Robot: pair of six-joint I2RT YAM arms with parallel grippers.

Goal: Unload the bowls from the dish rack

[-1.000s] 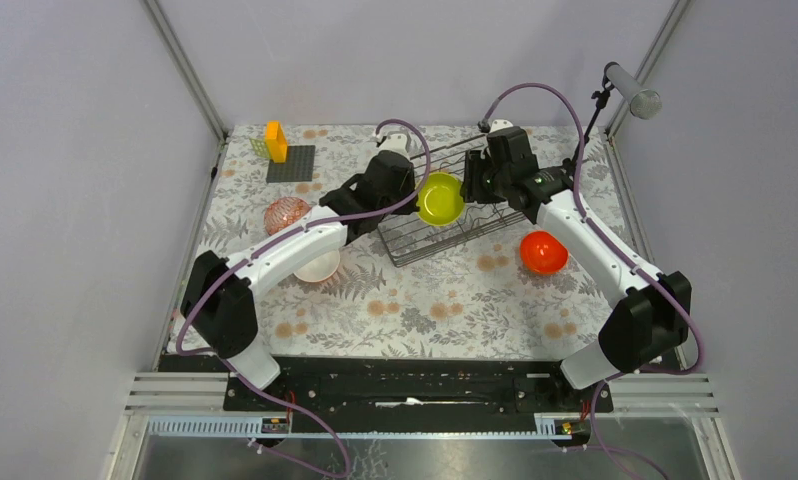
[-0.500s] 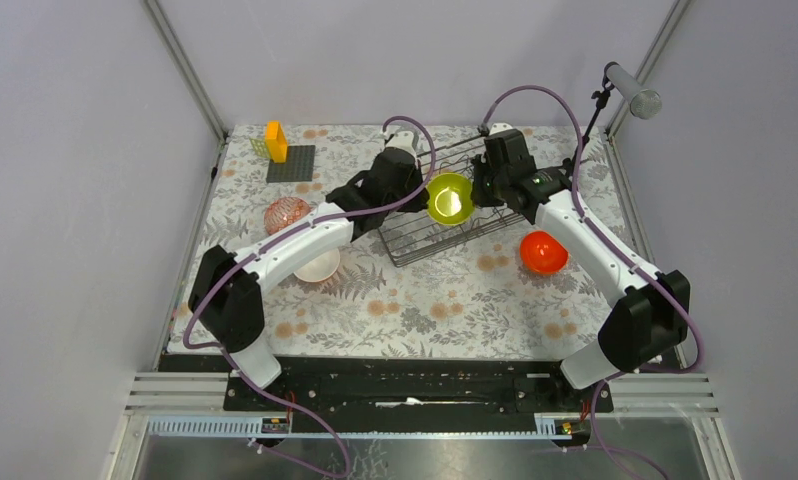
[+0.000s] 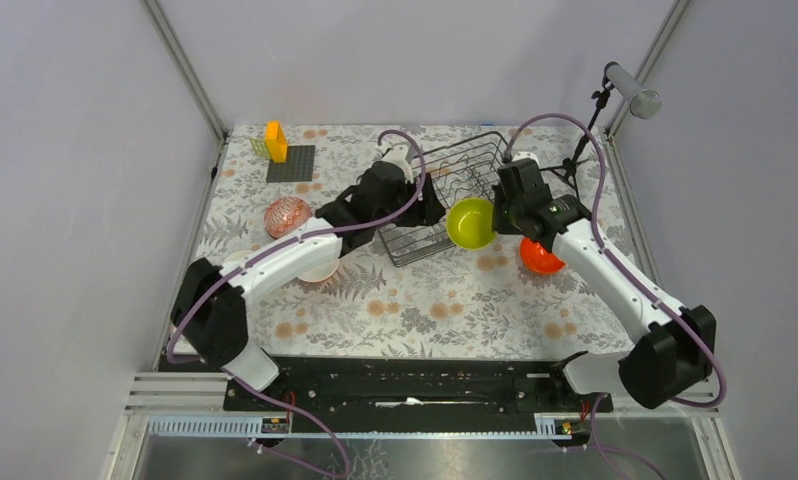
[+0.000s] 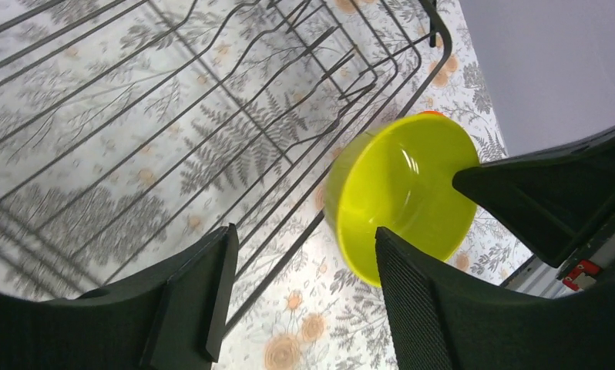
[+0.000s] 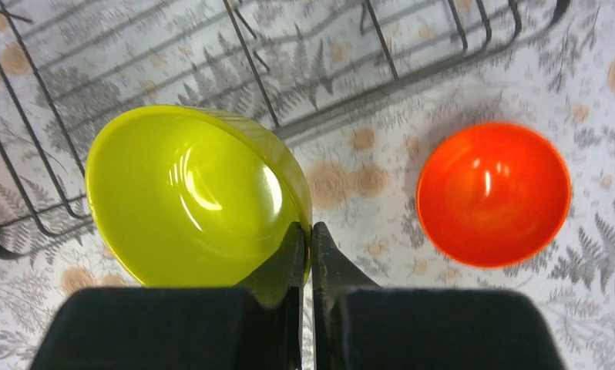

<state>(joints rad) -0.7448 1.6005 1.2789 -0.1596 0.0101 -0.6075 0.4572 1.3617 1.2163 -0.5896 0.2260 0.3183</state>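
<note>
The right gripper moves back and down next to release the yellow-green bowl, since the clear cloth beside the orange bowl lies below and back from the gripper.
My right gripper is shut on the rim of a yellow-green bowl, which it holds tilted in the air. In the top view this bowl hangs over the middle of the dish rack's near long edge, with the right gripper on its right side. My left gripper stands open just left of the bowl and holds nothing; it hovers over the rack's wires. An orange bowl rests on the cloth right of the rack.
A pink-red patterned bowl and a pale bowl, half under my left arm, sit left of the rack. An orange block and a flat dark plate lie at the far left. A stand with a grey cylinder rises at the far right.
The right gripper shut on the yellow-green bowl and the left gripper opened and let it go. The right arm has carried the bowl right and nearer, to the rack's near long edge.
</note>
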